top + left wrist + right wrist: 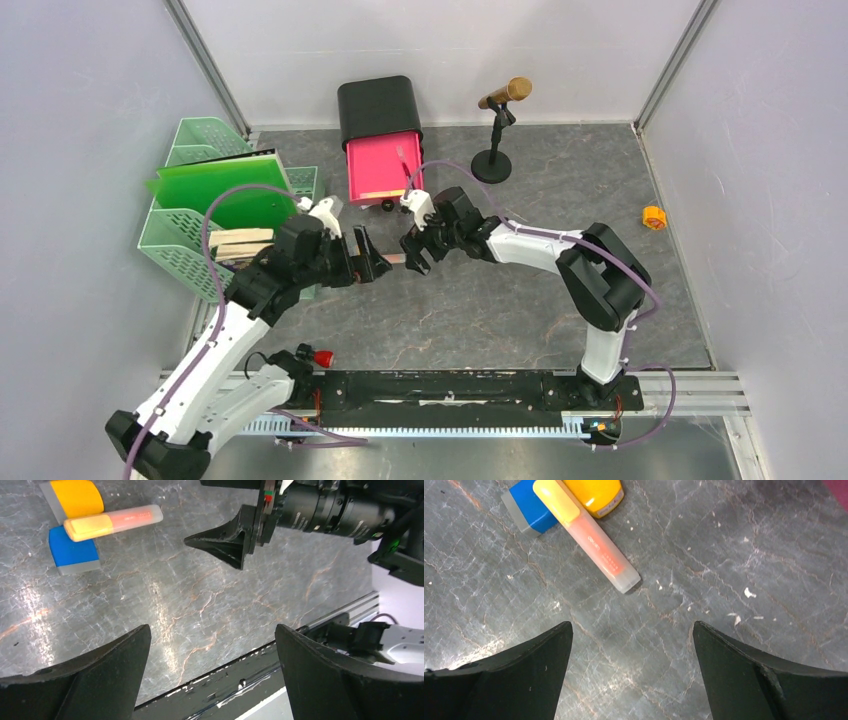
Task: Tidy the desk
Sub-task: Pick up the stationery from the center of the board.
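Observation:
I need to move my right gripper to the left in the top view and down, with its fingers on either side of the highlighter's orange body (601, 549). The highlighter is below it there, with only its capped end against the erasers (529, 507).
The desk (500, 310) is a dark-grey marbled surface. An orange highlighter with a yellow cap (586, 537) lies on it, touching a blue eraser (529, 507) and a yellow object (594, 492). The left wrist view shows the same highlighter (115, 522), eraser (74, 550) and yellow object (75, 497). My left gripper (372, 263) is open over bare desk (200, 590), with nothing between its fingers. My right gripper (413, 256) faces it from the right, open and empty, just short of the highlighter. In the top view the arms hide most of the three items.
A black drawer box with its pink drawer (383, 165) pulled out stands at the back. A mint-green tray (180, 245) on the left holds a green board (225, 190) and wooden blocks (240, 243). A microphone on a stand (497, 130) and a small orange object (654, 217) sit to the right.

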Motion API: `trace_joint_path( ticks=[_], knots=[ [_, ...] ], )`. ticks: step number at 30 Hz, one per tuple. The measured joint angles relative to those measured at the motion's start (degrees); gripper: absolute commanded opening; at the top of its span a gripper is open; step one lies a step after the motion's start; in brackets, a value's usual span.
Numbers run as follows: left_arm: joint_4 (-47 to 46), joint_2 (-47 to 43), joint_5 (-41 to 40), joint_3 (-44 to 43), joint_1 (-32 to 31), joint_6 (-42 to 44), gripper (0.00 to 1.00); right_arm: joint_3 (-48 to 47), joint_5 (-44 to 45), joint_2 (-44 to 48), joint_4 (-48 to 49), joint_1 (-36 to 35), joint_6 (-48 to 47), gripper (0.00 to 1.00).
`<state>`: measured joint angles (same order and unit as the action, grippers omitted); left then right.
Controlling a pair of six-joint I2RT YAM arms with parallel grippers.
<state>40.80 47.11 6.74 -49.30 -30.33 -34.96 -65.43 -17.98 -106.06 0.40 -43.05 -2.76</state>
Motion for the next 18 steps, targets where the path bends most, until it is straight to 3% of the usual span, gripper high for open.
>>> trace_joint_path(
  ticks=[7,18],
  knots=[
    [-2.5,0.3,12.0,-1.4,11.4,0.3,1.00,-4.2,-0.1,-2.6,-0.1,-1.7,-2.5,0.95],
    [-6.7,-2.0,14.5,-10.1,13.4,-0.3,1.00,-11.3,0.3,-7.8,-1.5,-5.8,-7.8,0.94]
  ],
)
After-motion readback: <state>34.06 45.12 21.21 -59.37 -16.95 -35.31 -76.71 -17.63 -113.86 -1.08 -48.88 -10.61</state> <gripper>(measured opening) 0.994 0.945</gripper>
